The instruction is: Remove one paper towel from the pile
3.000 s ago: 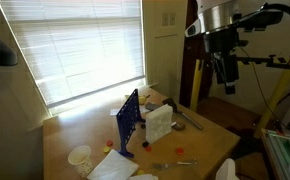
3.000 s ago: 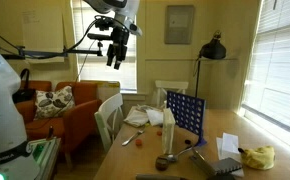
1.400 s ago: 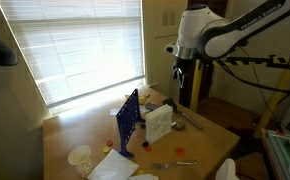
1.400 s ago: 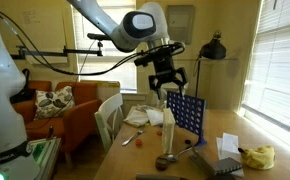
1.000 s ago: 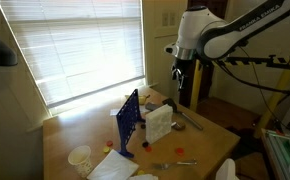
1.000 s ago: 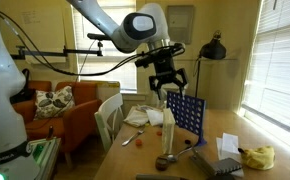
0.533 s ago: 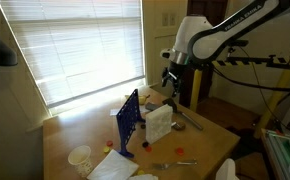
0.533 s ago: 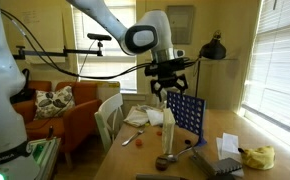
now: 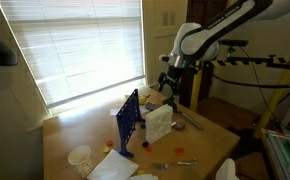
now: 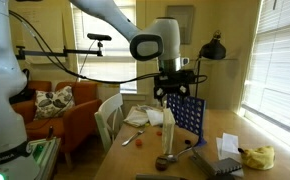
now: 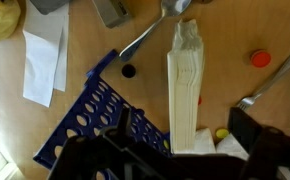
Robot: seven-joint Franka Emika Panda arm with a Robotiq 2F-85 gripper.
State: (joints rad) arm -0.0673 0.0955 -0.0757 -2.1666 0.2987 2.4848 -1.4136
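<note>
I should lower my gripper to the top edge of the cream stack point(image 10: 168, 112) point(image 11: 183, 125) next, because the towels stand on edge below its wide open fingers.
The pile of paper towels point(image 9: 159, 123) stands on edge on the wooden table, next to a blue grid game board point(image 9: 128, 122). In the wrist view the pile point(image 11: 188, 80) shows from above as a tall cream stack, with the blue board point(image 11: 97, 115) beside it. My gripper point(image 9: 168, 82) hangs in the air above the table's far side and touches nothing. It also shows in an exterior view point(image 10: 167, 95) above the blue board point(image 10: 185, 117). In the wrist view the jaws point(image 11: 185, 126) are wide open and empty on either side of the pile's near end.
A spoon point(image 11: 150, 35), a fork point(image 11: 270, 85), a red disc point(image 11: 259, 58) and a black disc point(image 11: 129, 71) lie around the pile. A white sheet point(image 11: 43, 60) lies beyond the board. A paper cup point(image 9: 80, 156) and loose white towels point(image 9: 113, 165) sit at the table's near end.
The arm has swung in from high beside the table and come down over it. The gripper is now lower and closer to the pile. Nothing on the table has moved.
</note>
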